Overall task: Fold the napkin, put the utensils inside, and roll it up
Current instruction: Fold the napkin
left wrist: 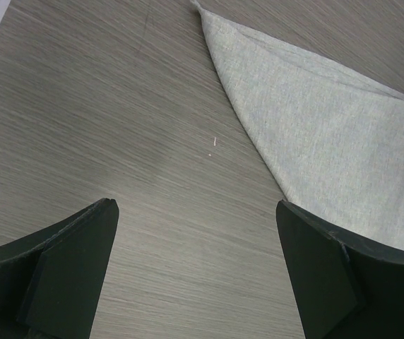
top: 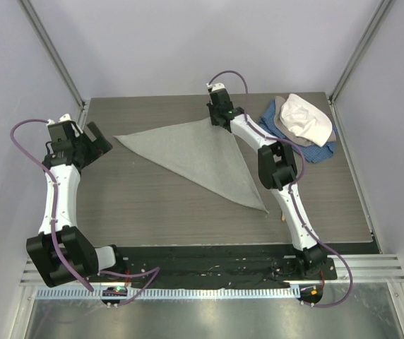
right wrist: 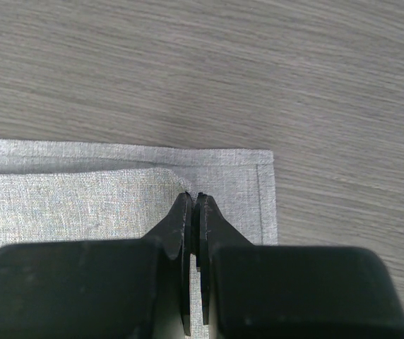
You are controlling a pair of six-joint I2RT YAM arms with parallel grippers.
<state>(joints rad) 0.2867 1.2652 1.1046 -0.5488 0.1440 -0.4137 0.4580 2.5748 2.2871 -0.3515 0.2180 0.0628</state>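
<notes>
The lower layer's corner (right wrist: 264, 158) sticks out past the upper layer, so my right gripper will move slightly outward and toward the cloth heap next, then open.
The light grey napkin (top: 195, 152) lies folded into a triangle on the wooden table, its long edge running from the left corner to the near right corner. My right gripper (top: 213, 120) is at the napkin's far corner, shut on the corner of the upper layer. The right wrist view shows the closed gripper (right wrist: 191, 196) pinching that layer of the napkin (right wrist: 82, 205) over the lower one. My left gripper (top: 97, 140) is open and empty over bare table, left of the napkin's left corner. In the left wrist view the gripper (left wrist: 193, 205) is short of the napkin (left wrist: 322, 127). No spoon is in view.
A heap of blue, grey and white cloths (top: 301, 123) lies at the far right corner, just right of the right arm. Metal frame posts stand at both far corners. A black strip (top: 209, 258) runs along the table's near edge.
</notes>
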